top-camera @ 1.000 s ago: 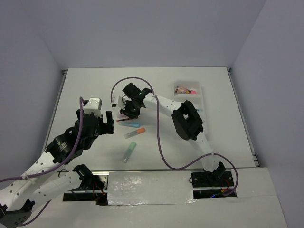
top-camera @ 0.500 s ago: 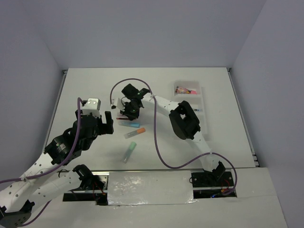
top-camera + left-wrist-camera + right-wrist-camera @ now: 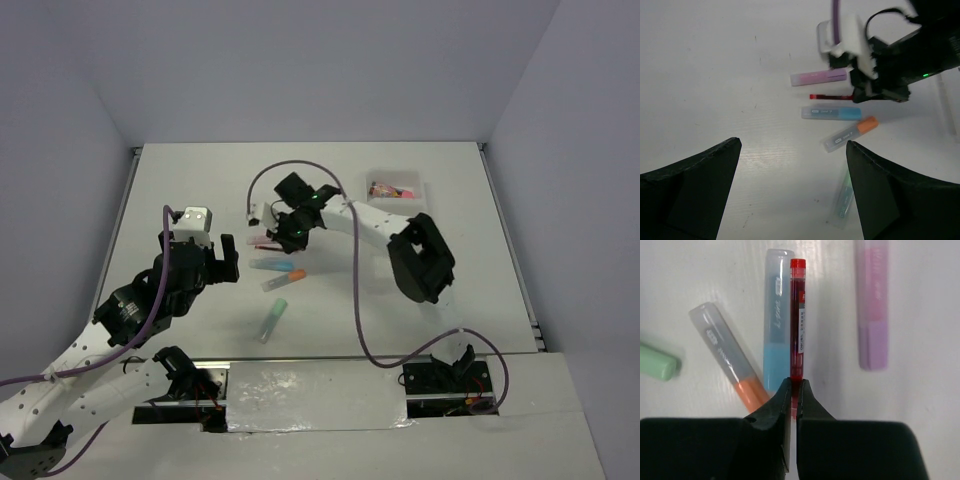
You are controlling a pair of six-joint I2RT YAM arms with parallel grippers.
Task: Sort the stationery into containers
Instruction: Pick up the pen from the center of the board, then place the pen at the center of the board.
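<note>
The robot's right gripper will next lift the red pen and bring it to the right in the top view, over the tray, because the pen belongs in the translucent tray's compartment with the other slim pens.
My right gripper is shut on one end of a thin red pen, low over the table between a pink highlighter and a blue highlighter. An orange highlighter and a mint-green one lie nearer the arms. My left gripper is open and empty, hovering left of the pens. In the left wrist view its fingers frame the table, with the red pen ahead. The translucent tray stands at the back right, partly hidden by the right arm, with pink-red items in its far compartment.
The right arm's purple cable loops over the table between the pens and the arm's base. Grey walls close in the table on three sides.
My right gripper has shifted to the right with the red pen in it, and the right arm's elbow has swung right. The left arm has barely moved.
</note>
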